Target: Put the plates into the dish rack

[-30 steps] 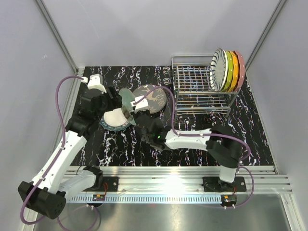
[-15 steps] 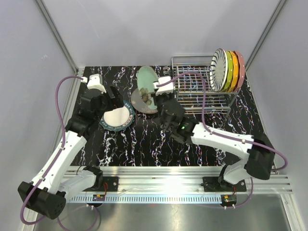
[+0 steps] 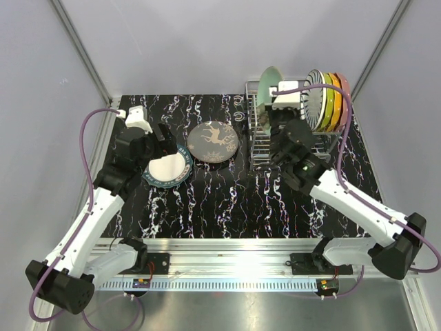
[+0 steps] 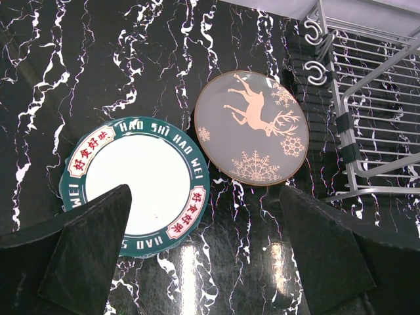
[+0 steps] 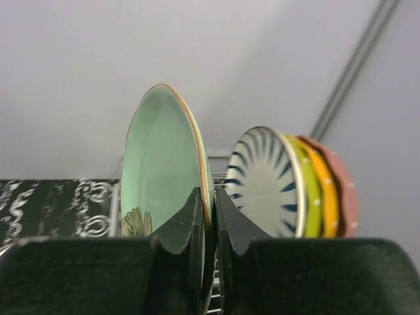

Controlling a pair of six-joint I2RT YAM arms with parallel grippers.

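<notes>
I will shift over, lower and release, because the rack beside the striped plate [image 3: 313, 100] is empty, below my right gripper and to its right in the top view.
My right gripper [image 5: 209, 197] is shut on the rim of a pale green plate [image 5: 161, 164], held upright on edge. In the top view that green plate [image 3: 270, 81] hangs over the left end of the chrome dish rack [image 3: 286, 141], under my right gripper [image 3: 277, 96]. At the rack's right end stand a striped white plate [image 3: 313, 100], a yellow-green one [image 3: 326, 103], an orange one [image 3: 335, 102] and a pink one [image 3: 344, 96]. On the table lie a teal-rimmed white plate [image 4: 134, 187] and a dark grey deer plate [image 4: 252, 128]. My left gripper [image 4: 203, 190] hovers open above them, empty.
The black marbled table [image 3: 207, 200] is walled by grey panels on three sides. Two metal hooks [image 4: 316, 49] hang on the rack's left end. Purple cables [image 3: 86, 138] loop off both arms. The teal-rimmed plate [image 3: 167, 169] and the deer plate [image 3: 214, 141] nearly touch.
My right arm has swung right and up from the table's middle, carrying the green plate to above the rack. The left gripper has opened wider and stayed near the teal-rimmed plate.
</notes>
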